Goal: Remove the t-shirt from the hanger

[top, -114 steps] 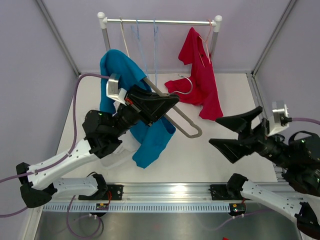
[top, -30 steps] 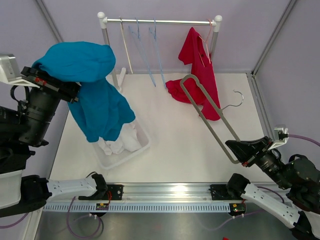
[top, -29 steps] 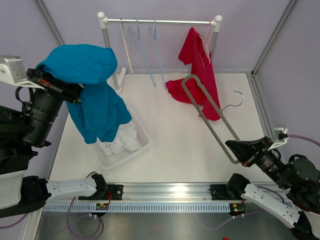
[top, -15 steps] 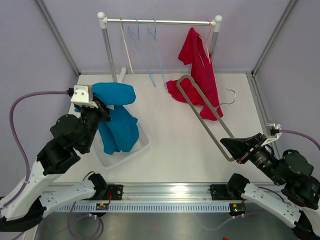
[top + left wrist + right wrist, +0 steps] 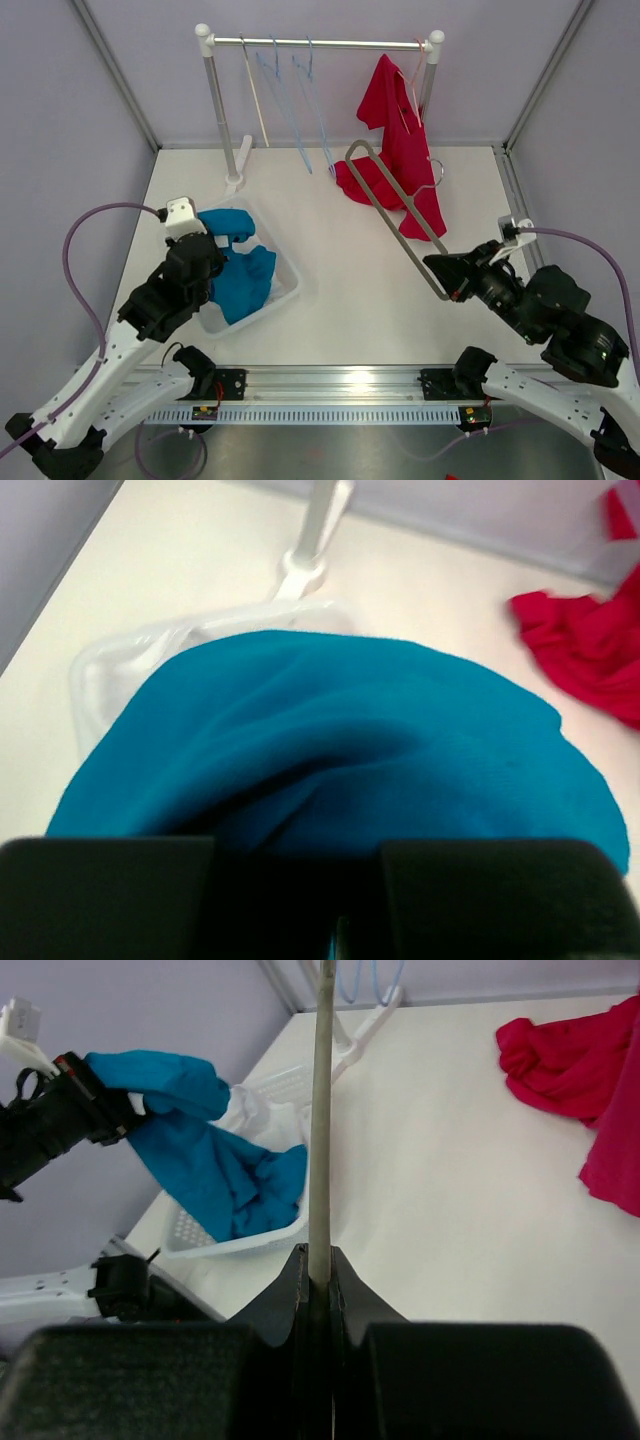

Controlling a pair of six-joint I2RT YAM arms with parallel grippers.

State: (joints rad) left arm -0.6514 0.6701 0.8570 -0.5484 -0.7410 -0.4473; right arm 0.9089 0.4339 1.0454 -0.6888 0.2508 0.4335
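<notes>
The open part of the bar [image 5: 362, 45] lies outward and to the left in the top view, so my right gripper will go that way toward it.
The blue t-shirt [image 5: 240, 278] lies bunched in the white basket [image 5: 290, 291], off the hanger. Its top end still hangs from my left gripper [image 5: 213, 240], which hovers over the basket's left side. In the left wrist view the t-shirt [image 5: 350, 730] shows beyond the fingertips. The right wrist view shows the t-shirt [image 5: 200, 1160] draping from that gripper down into the basket [image 5: 250, 1245]. My right gripper [image 5: 447, 280] is shut on the lower end of the bare grey hanger [image 5: 395, 215], which slants up toward the rack. The hanger's bar [image 5: 322, 1110] is pinched between the right jaws.
A red garment [image 5: 400, 150] hangs from the rail [image 5: 320, 43] at the back right and pools on the table. Two thin blue hangers [image 5: 300, 90] hang on the rail. The rack's left post [image 5: 222, 110] stands just behind the basket.
My left arm has come down from high on the left and lowered the t-shirt into the basket. The right arm has moved the bare hanger only slightly toward the rack.
</notes>
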